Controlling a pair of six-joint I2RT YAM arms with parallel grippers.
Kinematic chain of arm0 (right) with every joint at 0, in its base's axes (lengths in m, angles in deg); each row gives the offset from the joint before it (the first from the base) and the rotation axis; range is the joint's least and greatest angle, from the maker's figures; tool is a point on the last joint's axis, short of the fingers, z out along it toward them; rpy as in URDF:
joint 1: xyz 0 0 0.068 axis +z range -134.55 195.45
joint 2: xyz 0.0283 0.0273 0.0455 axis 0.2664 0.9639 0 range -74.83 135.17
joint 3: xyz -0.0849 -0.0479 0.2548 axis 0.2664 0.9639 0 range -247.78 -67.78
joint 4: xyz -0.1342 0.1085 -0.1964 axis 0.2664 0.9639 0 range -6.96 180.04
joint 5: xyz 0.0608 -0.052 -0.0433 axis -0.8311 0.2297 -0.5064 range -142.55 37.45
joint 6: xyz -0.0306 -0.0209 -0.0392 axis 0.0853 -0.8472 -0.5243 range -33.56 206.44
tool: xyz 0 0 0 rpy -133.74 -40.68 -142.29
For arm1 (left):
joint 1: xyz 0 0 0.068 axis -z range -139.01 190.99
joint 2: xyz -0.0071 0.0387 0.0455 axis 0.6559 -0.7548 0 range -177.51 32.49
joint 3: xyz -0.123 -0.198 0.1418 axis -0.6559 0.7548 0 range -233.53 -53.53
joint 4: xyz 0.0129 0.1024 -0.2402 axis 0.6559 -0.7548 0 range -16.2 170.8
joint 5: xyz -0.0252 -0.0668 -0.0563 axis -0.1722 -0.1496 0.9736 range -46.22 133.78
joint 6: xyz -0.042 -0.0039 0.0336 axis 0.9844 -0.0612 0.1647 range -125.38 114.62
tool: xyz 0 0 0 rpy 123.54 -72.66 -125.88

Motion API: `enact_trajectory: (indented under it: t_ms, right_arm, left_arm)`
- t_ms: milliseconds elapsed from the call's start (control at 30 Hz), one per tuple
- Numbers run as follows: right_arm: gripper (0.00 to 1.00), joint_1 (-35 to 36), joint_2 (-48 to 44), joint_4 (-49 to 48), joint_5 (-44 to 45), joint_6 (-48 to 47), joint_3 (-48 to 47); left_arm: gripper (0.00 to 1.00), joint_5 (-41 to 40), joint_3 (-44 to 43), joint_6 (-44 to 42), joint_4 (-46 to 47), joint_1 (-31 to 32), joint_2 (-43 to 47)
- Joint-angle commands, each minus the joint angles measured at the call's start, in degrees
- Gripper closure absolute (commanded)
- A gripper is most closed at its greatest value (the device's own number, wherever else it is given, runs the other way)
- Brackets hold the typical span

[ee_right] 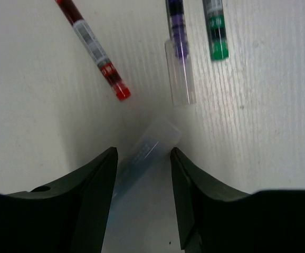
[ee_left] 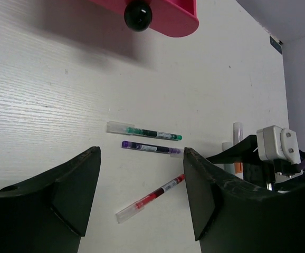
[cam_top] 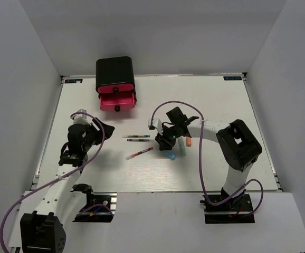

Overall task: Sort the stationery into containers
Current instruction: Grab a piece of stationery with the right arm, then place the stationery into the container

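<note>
I will keep my right gripper low over the table next and close it onto the marker's clear end (ee_right: 153, 142), because the blue marker already lies slantwise between the open fingers.
The blue marker (ee_right: 148, 145) lies slantwise on the table between the fingers of my right gripper (ee_right: 143, 153), which stands open around it; its low end runs close to the left finger. Green (cam_top: 183, 149) and orange (cam_top: 188, 141) markers lie just right of that gripper (cam_top: 169, 143). Three thin pens lie mid-table: green-inked (ee_left: 144, 132), purple-inked (ee_left: 150, 148), red (ee_left: 151, 198). My left gripper (ee_left: 141, 152) is open and empty, hovering left of the pens. The black cabinet (cam_top: 115, 72) stands at the back with a pink drawer (cam_top: 117, 101) pulled out.
White walls close in the table (cam_top: 221, 105) on three sides. Purple cables loop off both arms, one arching above the right wrist (cam_top: 173, 104). The drawer's black knob (ee_left: 137, 15) faces my left gripper.
</note>
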Motion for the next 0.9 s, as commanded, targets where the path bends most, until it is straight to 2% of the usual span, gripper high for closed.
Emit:
enact_trajectory:
  t_ms: [0,167,267,367,400,433,567,667,767,867]
  right_arm:
    - [0.49,2.22,1.22,-2.62,5.72,2.33,0.15]
    - [0.46,3.46,1.92,-0.08,7.21,1.72,-0.29]
    - [0.55,4.51,2.45,0.80,8.44,2.51,-0.64]
    - [0.76,4.96,2.80,1.16,8.62,2.60,-0.73]
    - [0.93,4.95,2.89,1.68,8.36,2.60,-1.51]
    - [0.99,4.78,2.63,1.77,8.18,2.51,-1.95]
    - [1.00,4.34,-0.26,1.33,7.31,0.49,-4.06]
    - [1.00,3.73,-2.28,1.78,3.71,-2.76,-9.59]
    - [1.00,3.72,-1.69,-1.20,-0.07,-7.05,-16.88]
    - [1.00,3.72,2.18,-5.16,-4.02,-8.30,-28.46]
  left_arm:
    - [0.26,-0.96,0.99,-1.22,-2.91,0.06,2.13]
    - [0.26,-0.96,2.57,-1.22,-4.58,0.06,4.51]
    - [0.26,-0.96,3.63,-1.22,-5.11,0.06,6.18]
    - [0.26,-1.49,4.25,-0.69,-6.33,0.06,7.75]
    - [0.26,-1.49,4.25,-0.17,-6.34,0.06,8.46]
    - [0.26,-1.49,4.77,-0.16,-6.86,0.06,8.47]
    - [0.25,-1.49,5.30,-0.16,-7.39,0.06,9.70]
    - [0.25,0.01,6.35,-0.16,-5.21,0.06,9.70]
    - [0.25,1.32,6.97,1.06,-3.80,0.06,9.70]
    - [0.25,1.85,8.02,1.59,-3.09,0.06,9.70]
